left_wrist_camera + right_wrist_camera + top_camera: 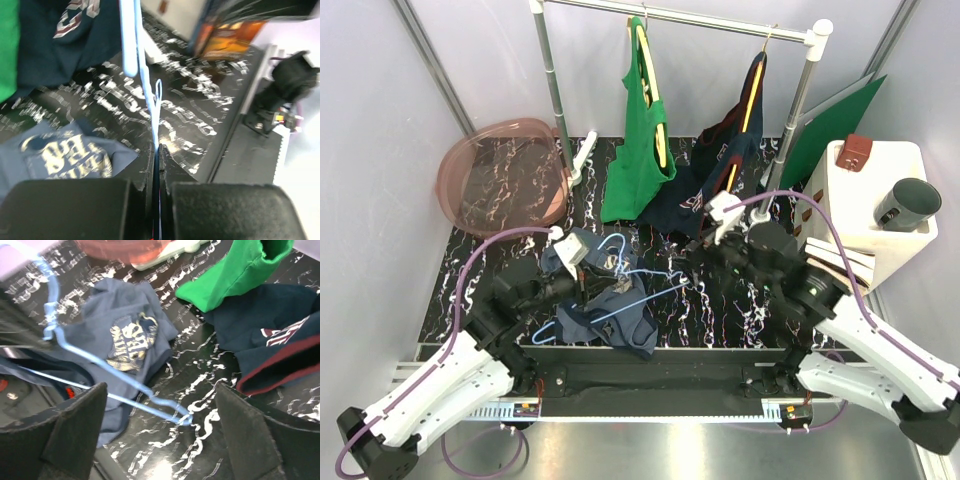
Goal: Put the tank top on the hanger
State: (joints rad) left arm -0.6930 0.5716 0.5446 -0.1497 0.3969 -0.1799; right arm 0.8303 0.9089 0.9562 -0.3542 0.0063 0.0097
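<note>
My right gripper leaves the shoulder end next and goes down and back onto the tank top's near corner, which lies clear of the hanger's wire [153, 107].
The slate-blue tank top [620, 322] lies crumpled on the black marbled table, with its light print facing up in the right wrist view [127, 335] and the left wrist view [65, 157]. The thin light-blue hanger [682, 281] lies over it. My left gripper [582, 288] is shut on the hanger's wire [153, 107] near the hook. My right gripper [700, 250] is open, with the hanger's shoulder end [182, 417] between its fingers [75, 425] and touching neither.
A green top [640, 140] and a navy top [720, 165] hang on yellow hangers from the rack [680, 15], their hems reaching the table behind the hanger. A pink basin [505, 175] sits far left. A white box [875, 190] with a dark mug [907, 203] stands at the right.
</note>
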